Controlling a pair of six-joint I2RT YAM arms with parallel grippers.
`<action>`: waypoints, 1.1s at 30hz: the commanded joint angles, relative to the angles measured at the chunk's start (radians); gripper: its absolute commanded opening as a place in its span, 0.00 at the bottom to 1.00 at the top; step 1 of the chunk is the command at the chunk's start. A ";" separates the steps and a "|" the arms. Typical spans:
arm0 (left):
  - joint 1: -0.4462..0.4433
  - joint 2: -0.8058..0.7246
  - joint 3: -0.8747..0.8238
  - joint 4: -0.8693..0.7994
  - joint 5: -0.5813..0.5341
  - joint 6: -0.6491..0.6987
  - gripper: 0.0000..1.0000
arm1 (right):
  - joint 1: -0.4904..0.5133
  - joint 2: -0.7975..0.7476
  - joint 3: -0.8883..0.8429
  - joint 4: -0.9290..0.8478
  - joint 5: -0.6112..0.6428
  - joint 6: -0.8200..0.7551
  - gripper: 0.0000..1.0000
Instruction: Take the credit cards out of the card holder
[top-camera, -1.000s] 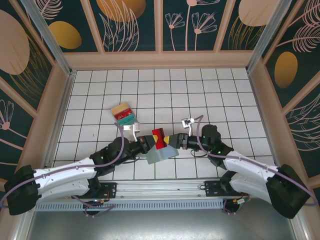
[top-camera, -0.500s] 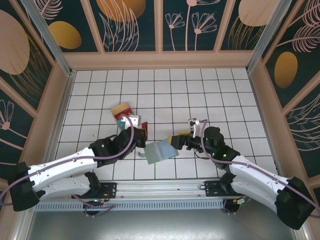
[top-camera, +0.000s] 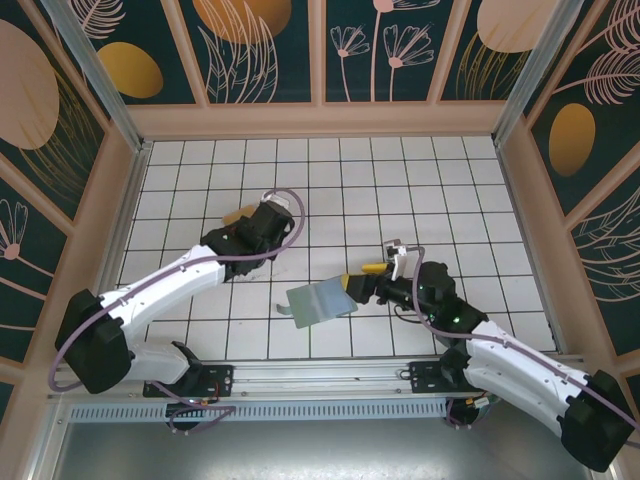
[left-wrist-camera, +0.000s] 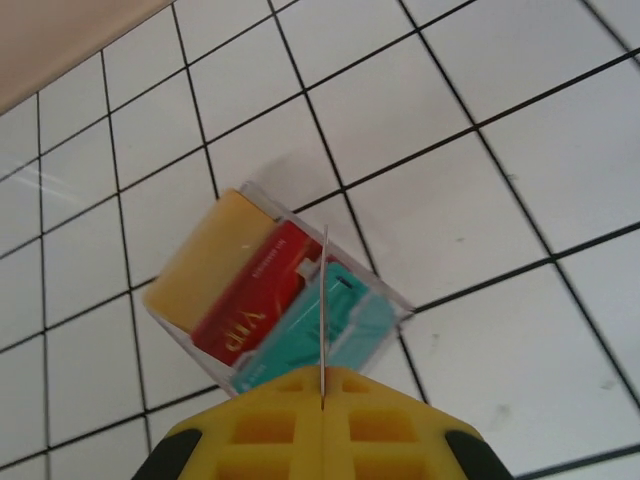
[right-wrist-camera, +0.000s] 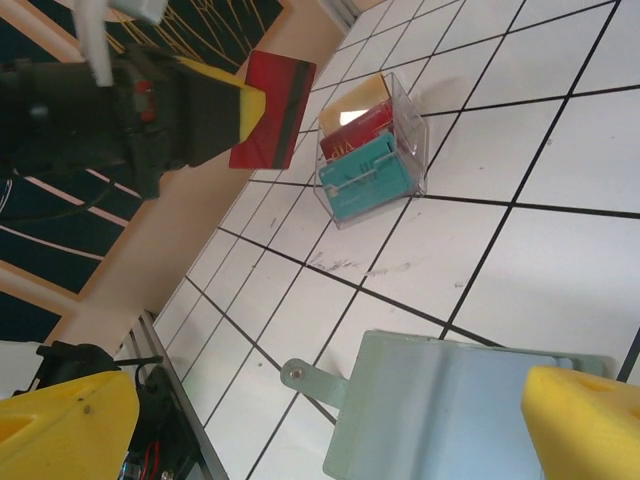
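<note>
The red "VIP" card (left-wrist-camera: 255, 290) lies below, so my left gripper will next turn in line with the card box and lower to release its card into the box.
The grey-green wallet (top-camera: 318, 300) lies opened on the tiles in front of my right arm, its snap tab (right-wrist-camera: 318, 384) pointing left. My right gripper (top-camera: 362, 283) stands open above the wallet's right edge, and its yellow fingers (right-wrist-camera: 60, 425) sit wide apart and empty, high over the table (right-wrist-camera: 470, 410). My left gripper (top-camera: 252, 228) is shut on a red credit card (right-wrist-camera: 272, 110) with a dark stripe. That card shows edge-on (left-wrist-camera: 324, 300) just above a clear box of cards, between the shut fingers of the left gripper (left-wrist-camera: 324, 380).
The clear card box (left-wrist-camera: 270, 290) holds a tan, a red "VIP" and a teal card (right-wrist-camera: 365, 175) at the back left of the tiled table (top-camera: 450, 190). Wooden walls (top-camera: 320, 120) ring the table. A metal rail (top-camera: 320, 375) runs along the near edge.
My left arm carried the red card from the wallet back and left to above the card box. My right gripper opened wider and the wallet stayed where it lay on the tiles.
</note>
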 joint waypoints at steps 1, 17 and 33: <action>0.060 0.018 0.039 0.045 0.020 0.252 0.00 | 0.006 -0.021 -0.017 -0.002 0.021 -0.008 0.99; 0.150 0.083 -0.089 0.179 0.101 0.685 0.00 | 0.007 -0.009 -0.026 0.000 0.032 0.002 0.99; 0.206 0.198 -0.065 0.214 0.115 0.700 0.00 | 0.007 0.016 -0.025 0.002 0.019 0.002 0.99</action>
